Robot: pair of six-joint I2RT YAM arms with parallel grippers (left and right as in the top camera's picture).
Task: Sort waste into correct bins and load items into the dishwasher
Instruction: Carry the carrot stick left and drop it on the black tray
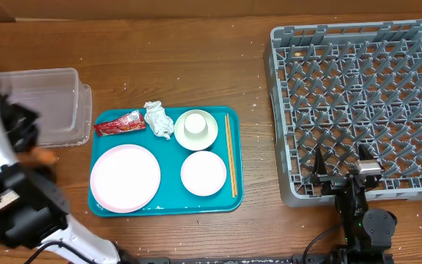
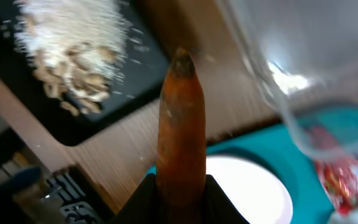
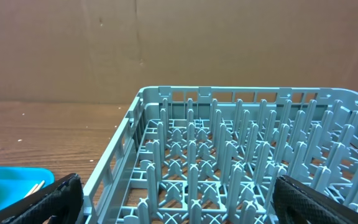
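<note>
The orange piece comes back from the clear tub (image 1: 42, 103) in my left gripper next and down over the black tray's pale crumbs, where food scraps already lie.
My left gripper (image 2: 180, 190) is shut on the orange stick-shaped food piece (image 2: 180, 118), which points up between the black tray (image 2: 104, 106) holding pale crumbs (image 2: 73, 50) and the clear tub (image 2: 303, 74). In the overhead view the orange piece (image 1: 46, 155) shows just below the clear tub (image 1: 42, 103). The black tray is hidden there by my left arm. The teal tray (image 1: 167, 205) holds the red wrapper (image 1: 120, 123), tissue ball (image 1: 158, 119), pink plate (image 1: 125, 177), a white plate (image 1: 204, 173), the cup (image 1: 195, 126) on another white plate, and chopsticks (image 1: 230, 154). My right gripper (image 1: 339, 174) is open and empty at the near edge of the grey dish rack (image 1: 365, 103).
The right wrist view shows the rack's upright pegs (image 3: 229, 162) straight ahead and a corner of the teal tray (image 3: 11, 183) at the lower left. Bare wooden table lies between the teal tray and the rack.
</note>
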